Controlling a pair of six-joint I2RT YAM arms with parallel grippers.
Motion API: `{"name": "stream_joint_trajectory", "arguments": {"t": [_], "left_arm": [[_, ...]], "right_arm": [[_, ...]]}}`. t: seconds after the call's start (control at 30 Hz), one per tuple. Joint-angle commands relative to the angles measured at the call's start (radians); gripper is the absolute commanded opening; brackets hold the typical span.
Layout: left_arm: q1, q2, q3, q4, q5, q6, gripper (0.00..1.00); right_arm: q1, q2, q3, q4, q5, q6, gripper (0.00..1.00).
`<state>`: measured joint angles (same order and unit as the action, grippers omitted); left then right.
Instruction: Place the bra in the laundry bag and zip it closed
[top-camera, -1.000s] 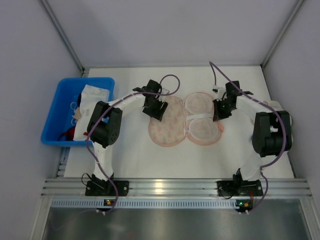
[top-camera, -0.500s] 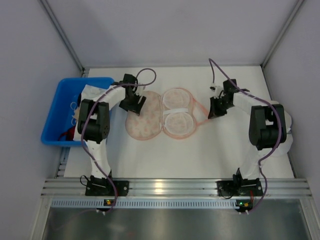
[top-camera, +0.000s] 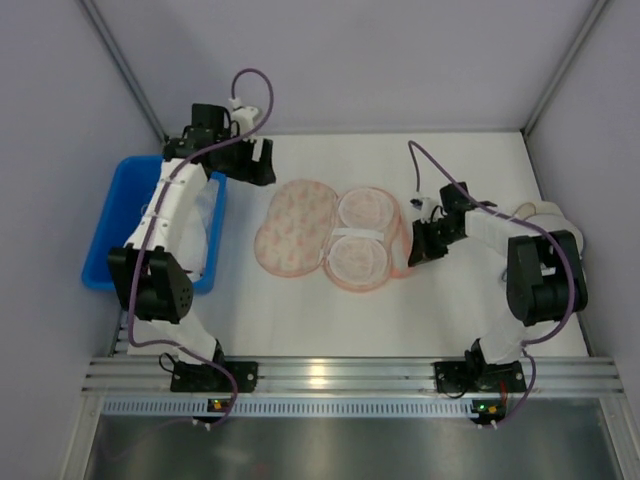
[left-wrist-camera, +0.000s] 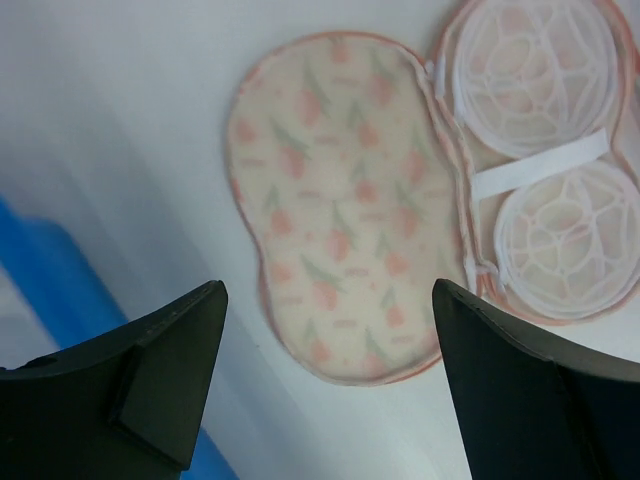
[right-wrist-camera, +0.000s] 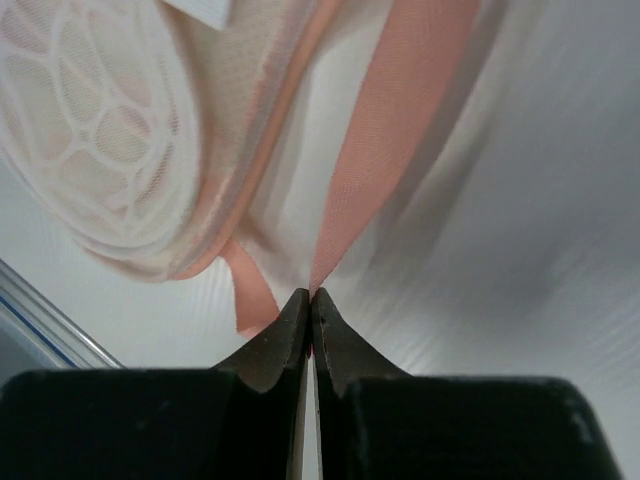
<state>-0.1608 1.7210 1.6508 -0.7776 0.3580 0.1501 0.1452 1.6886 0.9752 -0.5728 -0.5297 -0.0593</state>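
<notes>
My left gripper moves back over the blue bin next, then down onto the garment's near end (top-camera: 195, 259).
The laundry bag (top-camera: 296, 226) lies open mid-table: a peach printed lobe on the left and two white mesh domes (top-camera: 366, 210) on the right. It also shows in the left wrist view (left-wrist-camera: 340, 200). My left gripper (top-camera: 262, 166) is open and empty, raised between the blue bin and the bag (left-wrist-camera: 325, 380). My right gripper (top-camera: 415, 246) is shut on the bag's pink strap (right-wrist-camera: 400, 130) at its right edge (right-wrist-camera: 310, 296). A pale white garment, probably the bra (top-camera: 205, 228), lies in the bin, mostly hidden by my left arm.
The blue bin (top-camera: 100, 235) stands at the table's left edge, partly under my left arm. A pale round thing (top-camera: 545, 213) sits at the right edge behind my right arm. Grey walls close in the back and both sides.
My left gripper has left the bag's printed lobe and swung up and left toward the bin. The bag slid left. My right gripper followed it left, still shut on the strap.
</notes>
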Motion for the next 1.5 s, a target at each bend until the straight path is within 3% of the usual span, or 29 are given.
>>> {"name": "stream_joint_trajectory", "arguments": {"t": [0.0,0.1,0.2,0.23,0.3,0.37,0.43,0.77,1.1,1.47], "left_arm": [[0.115,-0.035,0.056,-0.101,0.067,-0.014,0.90],[0.226,-0.047,0.099,-0.245,0.126,0.077,0.88],[0.358,-0.086,0.101,-0.412,0.179,0.219,0.88],[0.383,-0.095,0.093,-0.486,0.165,0.303,0.87],[0.438,-0.127,0.073,-0.552,0.110,0.383,0.87],[0.470,-0.168,0.020,-0.592,0.063,0.456,0.86],[0.481,-0.199,-0.047,-0.592,-0.026,0.479,0.86],[0.513,-0.259,-0.227,-0.575,-0.212,0.347,0.83],[0.526,-0.241,-0.330,-0.473,-0.197,0.238,0.81],[0.526,-0.248,-0.436,-0.436,-0.226,0.226,0.79]], "right_arm": [[0.060,-0.096,-0.020,-0.002,-0.046,-0.028,0.04],[0.103,-0.109,-0.020,-0.028,-0.007,-0.043,0.19],[0.102,-0.106,0.014,-0.099,0.043,-0.082,0.44],[0.094,-0.109,0.020,-0.113,0.054,-0.089,0.60],[0.077,-0.133,0.031,-0.130,0.066,-0.103,0.71],[0.051,-0.154,0.046,-0.159,0.083,-0.135,0.93],[0.031,-0.164,0.062,-0.197,0.092,-0.168,0.99],[0.011,-0.201,0.180,-0.266,0.103,-0.189,1.00],[0.010,-0.256,0.198,-0.295,0.109,-0.174,0.99],[0.010,-0.245,0.211,-0.286,0.111,-0.155,0.99]]}}
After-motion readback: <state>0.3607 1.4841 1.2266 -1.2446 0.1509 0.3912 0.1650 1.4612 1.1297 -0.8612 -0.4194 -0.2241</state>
